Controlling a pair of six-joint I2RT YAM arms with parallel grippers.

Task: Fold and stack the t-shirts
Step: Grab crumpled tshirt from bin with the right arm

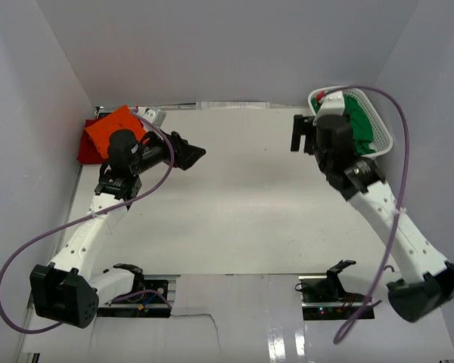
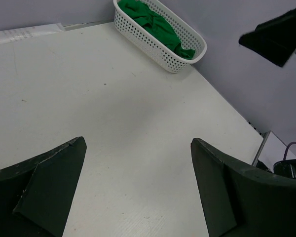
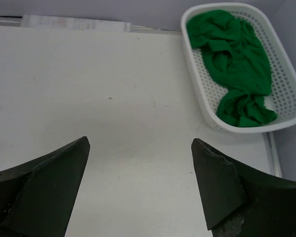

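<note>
The right gripper moves right in the top view and down into the basket point(image 1: 386, 136) next.
A folded bright orange t-shirt point(image 1: 113, 128) lies on a dark red t-shirt point(image 1: 85, 150) at the table's far left corner. A crumpled bright green t-shirt point(image 1: 361, 122) lies in the white mesh basket point(image 1: 386, 136) at the far right; it also shows in the left wrist view point(image 2: 155, 24) and the right wrist view point(image 3: 234, 66). My left gripper point(image 1: 193, 153) is open and empty, just right of the stack, above bare table point(image 2: 138, 143). My right gripper point(image 1: 299, 134) is open and empty, left of the basket point(image 3: 207, 106).
Grey walls close in the table on the left, back and right. A purple cable loops from each arm. A small grey camera sits point(image 1: 155, 116) on my left arm's wrist beside the stack. Black clamps point(image 1: 129, 272) sit at the near edge.
</note>
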